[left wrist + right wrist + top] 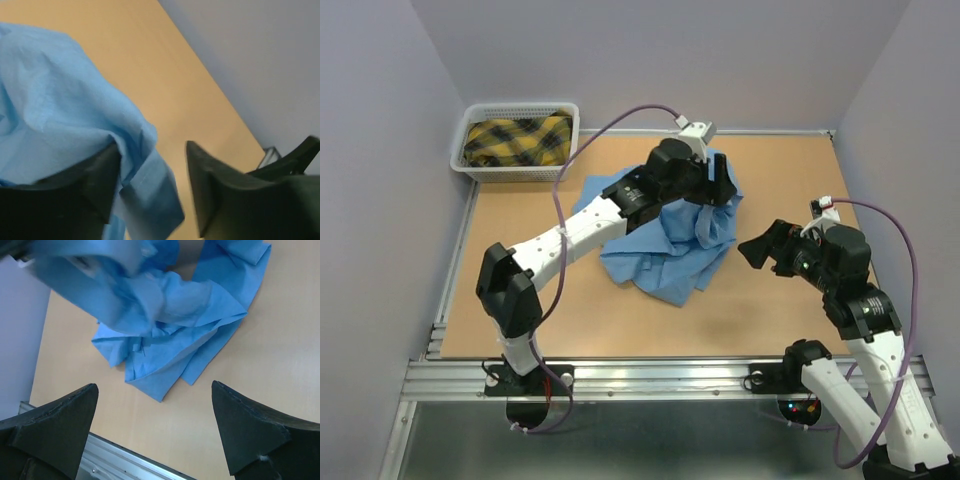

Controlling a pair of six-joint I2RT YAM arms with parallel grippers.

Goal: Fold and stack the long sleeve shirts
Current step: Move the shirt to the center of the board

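Observation:
My right gripper is open and will next lower toward the table, coming in over the shirt's edge [723, 224] beside it, because that edge is nearest its open fingers.
A light blue long sleeve shirt [665, 255] lies crumpled on the wooden table, its far part lifted up to my left gripper [715, 185]. In the left wrist view the jaws [153, 150] stand apart. The shirt [60, 100] drapes over the left finger, and a cuff-like strip hangs in the gap beside it. The right finger is bare. My right gripper [765, 250] hovers just right of the shirt, open and empty. From its wrist camera [154, 386] I see the shirt [170, 315] bunched ahead on the table.
A white basket [465, 150] at the back left holds a yellow and black plaid cloth [517, 140]. An aluminium rail [650, 375] runs along the near edge. Grey walls close in the back and both sides.

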